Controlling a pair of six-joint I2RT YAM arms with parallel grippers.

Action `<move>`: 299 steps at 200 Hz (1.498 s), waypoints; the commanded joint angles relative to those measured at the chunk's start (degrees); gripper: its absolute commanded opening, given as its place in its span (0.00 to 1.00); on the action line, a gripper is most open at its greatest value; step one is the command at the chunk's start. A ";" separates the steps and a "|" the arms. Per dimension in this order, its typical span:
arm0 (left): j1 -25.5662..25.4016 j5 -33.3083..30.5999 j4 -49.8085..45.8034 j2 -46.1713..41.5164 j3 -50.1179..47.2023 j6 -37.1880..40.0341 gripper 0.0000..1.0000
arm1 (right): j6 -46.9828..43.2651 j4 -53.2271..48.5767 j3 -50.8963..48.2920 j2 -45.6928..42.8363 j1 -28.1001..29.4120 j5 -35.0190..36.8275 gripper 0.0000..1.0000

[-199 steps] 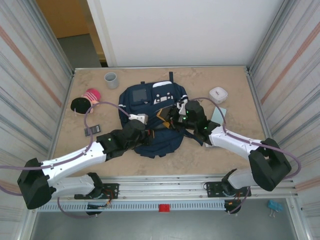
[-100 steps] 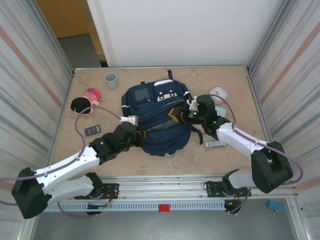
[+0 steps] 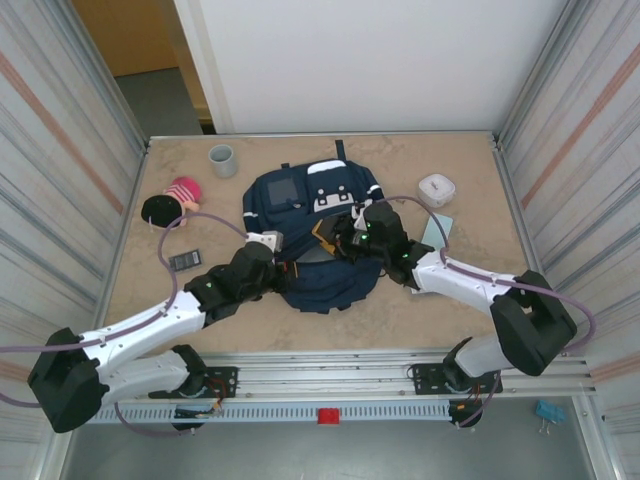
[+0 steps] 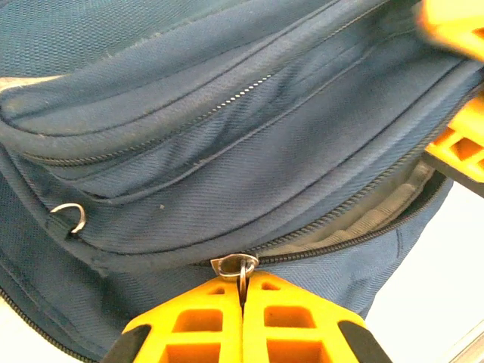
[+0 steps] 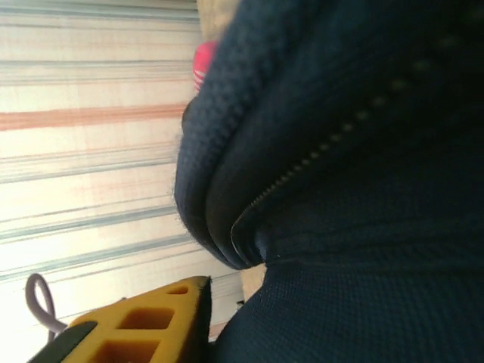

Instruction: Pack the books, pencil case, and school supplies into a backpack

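Observation:
My left gripper will next pull the metal zipper pull [image 4: 240, 266] outward along the backpack's still-closed side edge to make the backpack's opening wider, and then let go, because that edge lies outward.
The navy backpack [image 3: 312, 215] lies flat mid-table, white patches at its far end. In the left wrist view its main zipper [image 4: 355, 227] is partly undone, showing grey lining. My left gripper [image 4: 243, 291] is shut on the metal zipper pull [image 4: 240, 266] at the bag's near left side [image 3: 285, 266]. My right gripper [image 3: 338, 236] sits at the opening, and its yellow fingers [image 4: 457, 144] pinch the backpack's upper flap. In the right wrist view one finger [image 5: 151, 321] presses against dark fabric [image 5: 363, 227]; the other is hidden. The books are out of view.
A grey cup [image 3: 222, 158] stands at the far left. A pink striped thing beside a black round one [image 3: 168, 205] and a small black flat item [image 3: 185, 260] lie left of the bag. To the right are a white round box [image 3: 437, 189] and a pale teal flat item [image 3: 438, 232].
My right gripper swung out to the right, then came back left onto the backpack's opening. The bag's near edge shifted with it. My left gripper stayed shut on the pull.

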 commanded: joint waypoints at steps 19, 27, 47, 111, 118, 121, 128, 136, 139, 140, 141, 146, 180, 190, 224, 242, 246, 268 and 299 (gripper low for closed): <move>4.11 -2.30 -3.48 -3.80 0.62 1.68 0.00 | -5.53 -4.18 4.09 -2.27 -1.92 -3.16 0.09; 6.44 -1.13 -3.50 -4.18 -0.26 1.69 0.00 | -7.50 -6.29 5.49 -3.25 -3.15 -5.34 0.09; 10.89 1.64 -1.82 -4.67 -2.07 3.92 0.00 | -12.51 -12.40 9.94 -5.32 -6.42 -11.89 0.09; 22.88 6.24 5.30 1.54 -1.02 13.08 0.00 | -24.01 -24.21 22.99 -4.63 -14.77 -30.20 0.07; 23.85 6.33 6.44 2.75 -0.84 13.64 0.00 | -24.13 -24.29 23.72 -4.23 -15.24 -31.69 0.07; 24.24 6.31 6.89 3.26 -0.73 13.90 0.00 | -24.09 -24.21 24.05 -4.10 -15.47 -32.37 0.07; 25.04 6.02 7.90 4.44 -0.66 14.32 0.00 | -24.04 -24.23 24.69 -3.94 -16.00 -33.68 0.07; 25.90 5.73 8.83 5.83 -0.49 14.92 0.00 | -23.96 -24.12 25.32 -3.65 -16.43 -34.94 0.07; 26.15 5.63 9.47 6.40 -0.44 15.20 0.00 | -24.00 -24.15 25.64 -3.51 -16.57 -35.57 0.07; 26.26 5.58 9.62 6.55 -0.42 15.30 0.00 | -23.98 -24.12 25.73 -3.49 -16.63 -35.68 0.07; 26.36 5.59 9.78 6.76 -0.41 15.39 0.00 | -23.97 -24.11 25.78 -3.52 -16.71 -35.74 0.07; 26.80 5.52 10.56 7.64 -0.38 15.76 0.00 | -24.04 -24.12 26.34 -3.42 -16.85 -36.61 0.07; 28.80 5.22 14.64 12.57 0.55 17.45 0.01 | -23.63 -23.80 28.18 -2.08 -16.96 -39.37 0.06; 29.05 4.95 15.52 13.40 0.94 17.69 0.02 | -23.32 -23.62 28.20 -1.97 -16.91 -39.37 0.07; 29.36 4.74 15.32 13.97 3.15 18.07 0.07 | -21.83 -21.03 27.05 -1.91 -16.69 -37.09 0.07; 29.49 3.74 14.52 14.16 4.08 18.73 0.08 | -20.20 -18.75 26.08 -1.74 -16.02 -35.99 0.07; 29.61 3.76 14.17 14.36 4.30 18.81 0.08 | -20.24 -18.82 26.02 -1.82 -15.83 -35.43 0.07; 29.87 4.91 11.67 14.19 6.11 18.46 0.20 | -21.35 -21.89 24.77 -2.54 -14.43 -27.69 0.07; 29.83 8.22 5.82 10.86 7.86 13.62 0.44 | -19.93 -19.68 20.74 -3.22 -11.52 -14.16 0.07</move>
